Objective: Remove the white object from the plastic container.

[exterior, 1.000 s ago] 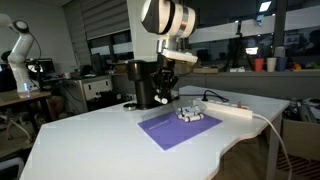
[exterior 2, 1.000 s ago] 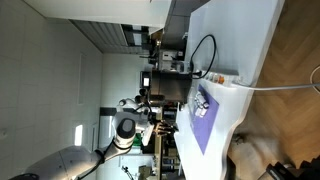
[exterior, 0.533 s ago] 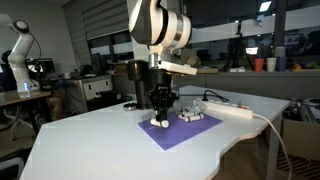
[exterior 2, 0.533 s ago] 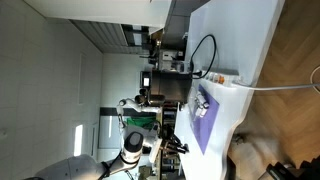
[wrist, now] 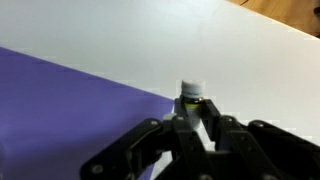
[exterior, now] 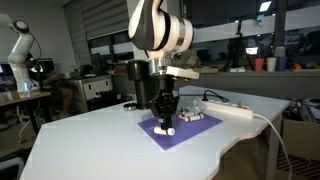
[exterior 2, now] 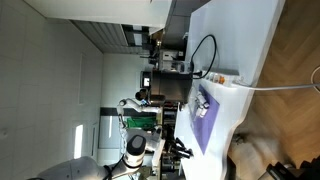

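Note:
Next, my gripper moves past the purple mat's edge and down to release the white object, as the bare table (exterior: 142,143) beside the mat lies below my gripper.
My gripper (exterior: 166,122) is shut on the small white object (exterior: 168,129) and holds it just over the near part of the purple mat (exterior: 180,133). In the wrist view the white object (wrist: 190,91) sticks out between the black fingers (wrist: 190,108), close to the mat's edge (wrist: 70,100). The low clear plastic container (exterior: 193,116) with dark spots sits on the mat's far side, a little to the right of the gripper and apart from it. In an exterior view the container (exterior 2: 203,103) lies on the mat, and the gripper (exterior 2: 181,150) is beyond the mat's end.
A tall black box-shaped machine (exterior: 145,85) stands behind the gripper. A long white power strip (exterior: 236,110) with cable lies to the right of the mat. The white table (exterior: 90,145) curves to an edge at the front right.
The gripper, over the container one second ago, has come away to the near side of the mat with the white object and has sunk lower toward the mat.

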Tool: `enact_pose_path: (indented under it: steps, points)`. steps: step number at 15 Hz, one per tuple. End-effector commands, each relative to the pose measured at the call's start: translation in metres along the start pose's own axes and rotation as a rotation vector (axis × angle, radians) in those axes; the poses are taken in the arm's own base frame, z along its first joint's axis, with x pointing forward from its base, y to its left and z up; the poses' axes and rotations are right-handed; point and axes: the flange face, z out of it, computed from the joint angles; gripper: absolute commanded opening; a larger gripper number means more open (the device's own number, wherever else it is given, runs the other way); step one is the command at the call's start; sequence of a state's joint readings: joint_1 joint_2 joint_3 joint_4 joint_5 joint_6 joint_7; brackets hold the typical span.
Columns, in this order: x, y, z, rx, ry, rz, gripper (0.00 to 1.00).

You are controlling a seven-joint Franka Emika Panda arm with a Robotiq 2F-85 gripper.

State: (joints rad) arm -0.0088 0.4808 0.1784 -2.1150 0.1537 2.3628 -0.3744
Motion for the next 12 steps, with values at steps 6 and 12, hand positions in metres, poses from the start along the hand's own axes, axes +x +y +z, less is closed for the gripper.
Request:
enact_pose_path:
  steps: [6,12]
  points:
    - [-0.007,-0.002,0.004,0.004,-0.05,-0.031,0.22]
    - [-0.009,-0.003,0.0,0.01,-0.069,-0.033,0.22]
